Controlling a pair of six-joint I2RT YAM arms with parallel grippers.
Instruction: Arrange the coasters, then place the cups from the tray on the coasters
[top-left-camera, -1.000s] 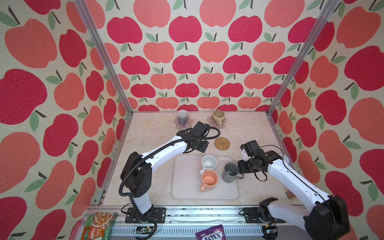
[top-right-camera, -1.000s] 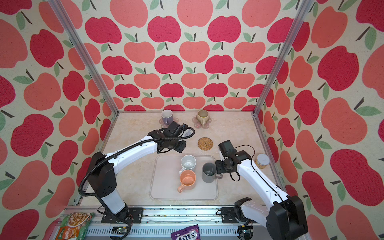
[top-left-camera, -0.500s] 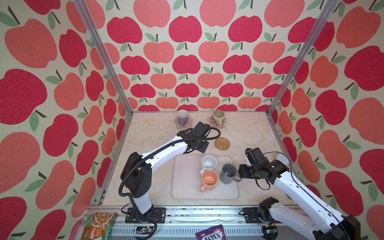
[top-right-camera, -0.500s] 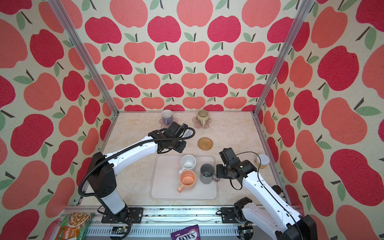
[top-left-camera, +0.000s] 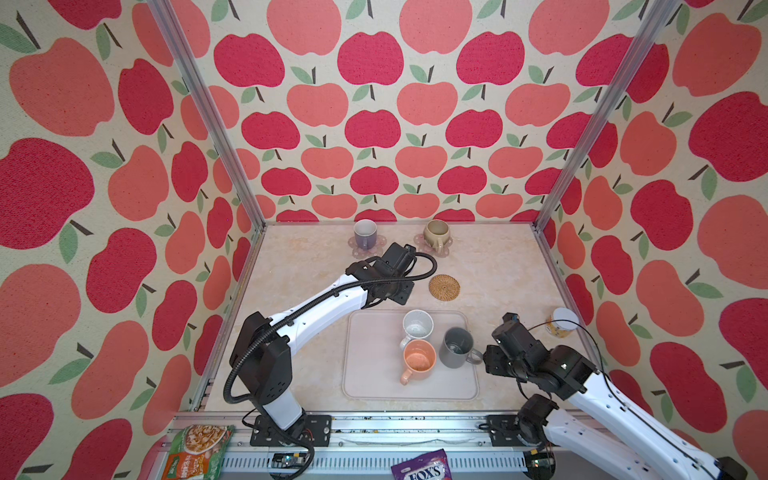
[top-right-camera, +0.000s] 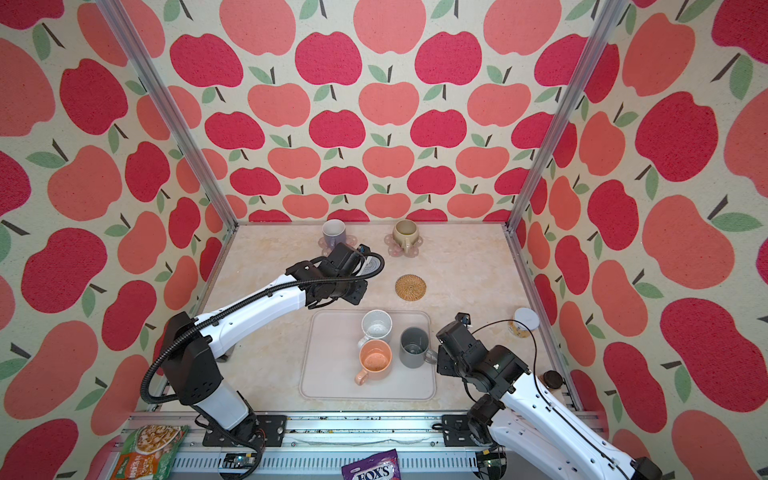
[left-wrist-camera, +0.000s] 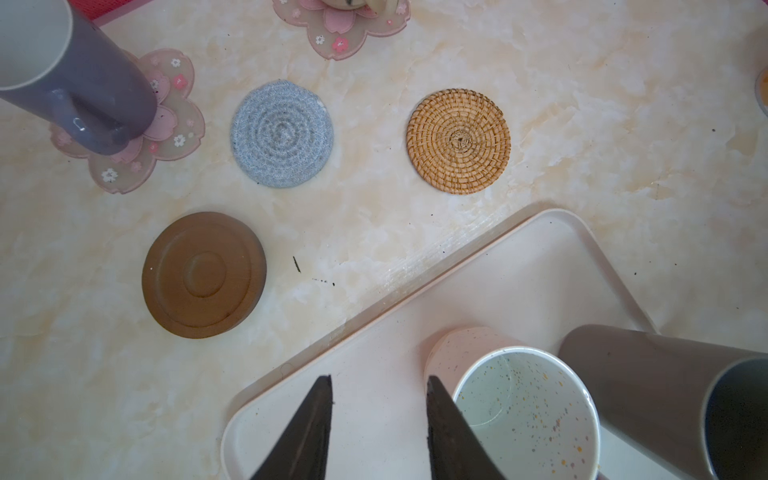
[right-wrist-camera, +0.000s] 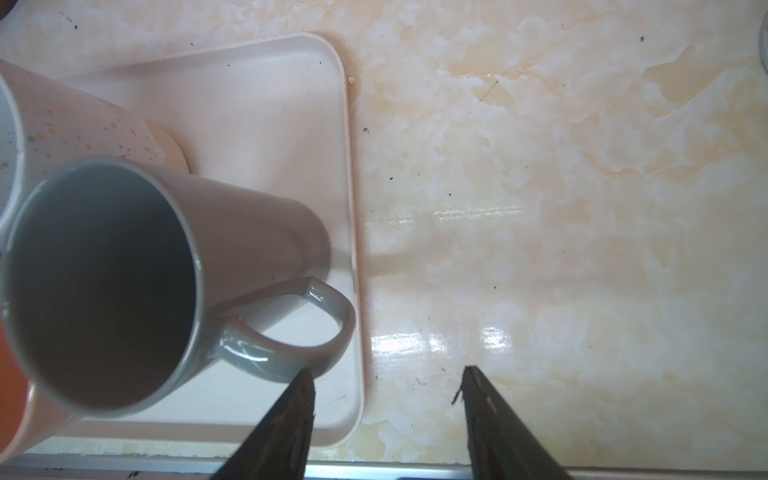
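Observation:
The dark grey cup's handle (top-left-camera: 475, 357) (right-wrist-camera: 328, 328) sticks out below and beside my open right gripper, so I will move the gripper toward the cup and down next to close on that handle.
The pale tray (top-left-camera: 370, 374) lies at the front middle and holds three cups: white (top-left-camera: 417, 326), peach-orange (top-left-camera: 419, 360) and dark grey (top-left-camera: 456, 347). A lavender cup (top-left-camera: 365, 233) and a beige cup (top-left-camera: 436, 232) each stand on a pink flower coaster at the back. The rattan coaster (top-left-camera: 444, 286), the blue-grey coaster (left-wrist-camera: 281, 139) and the brown disc coaster (left-wrist-camera: 203, 274) lie bare. My left gripper (left-wrist-camera: 378, 384) hangs open over the tray's far corner, beside the white cup (left-wrist-camera: 525, 411). My right gripper (right-wrist-camera: 388, 382) is open and empty, just off the dark grey cup's handle (right-wrist-camera: 328, 328).
A jar with a white lid (top-left-camera: 562, 322) stands by the right wall. A small dark round thing (top-right-camera: 552, 378) sits at the front right corner. A snack packet (top-left-camera: 195, 451) and a candy bag (top-left-camera: 422, 467) lie on the front rail, outside the table.
My right arm has drawn back toward the front right, away from the dark grey cup, and its jaws have widened a little. The left arm has moved slightly to the left.

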